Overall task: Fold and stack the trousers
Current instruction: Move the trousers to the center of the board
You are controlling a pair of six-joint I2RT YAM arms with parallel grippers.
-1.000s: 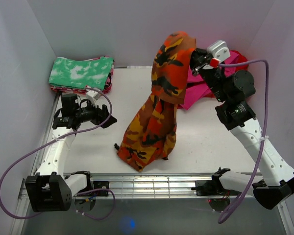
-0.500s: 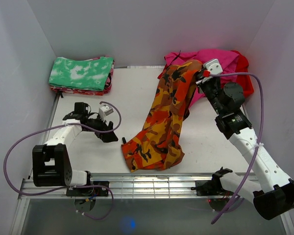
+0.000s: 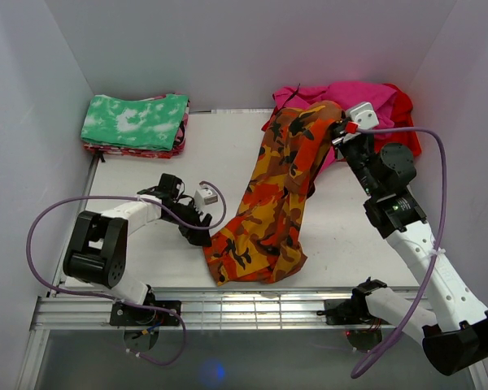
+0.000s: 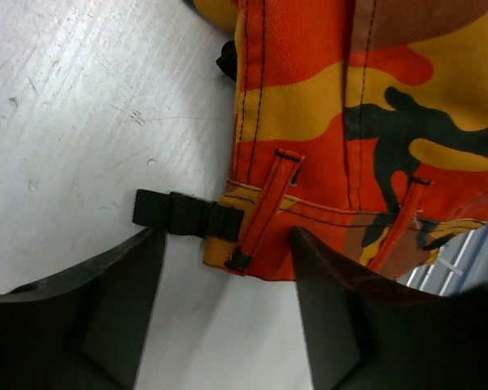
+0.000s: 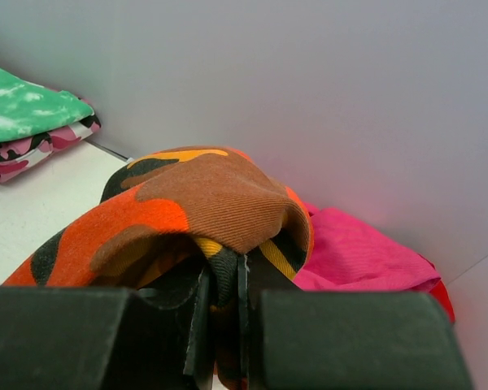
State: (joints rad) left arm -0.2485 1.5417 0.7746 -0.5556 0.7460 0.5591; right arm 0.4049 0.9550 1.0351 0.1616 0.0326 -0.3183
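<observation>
The right gripper moves down toward the left in the top view next to release the trousers (image 3: 272,203), since bare tabletop beside the magenta garments lies below it that way.
The camouflage trousers (image 3: 272,203) in orange, yellow and dark brown stretch from the back right down to the table's front middle. My right gripper (image 3: 335,128) is shut on their upper end and holds it raised; the pinched cloth (image 5: 203,203) shows in the right wrist view. My left gripper (image 3: 205,236) is open and low at the trousers' lower left corner. In the left wrist view the waistband corner (image 4: 309,203) with belt loops and a black strap (image 4: 187,215) lies just ahead of the open fingers (image 4: 114,301), with nothing between them.
A folded green-and-white mottled cloth (image 3: 136,122) lies on a stack at the back left. A heap of magenta and red garments (image 3: 366,101) sits at the back right behind the right gripper. The metal rail (image 3: 252,309) runs along the front edge.
My right gripper came down and toward the front with the trousers, laying more cloth on the table. My left arm reached right until its open gripper got to the trousers' lower left corner.
</observation>
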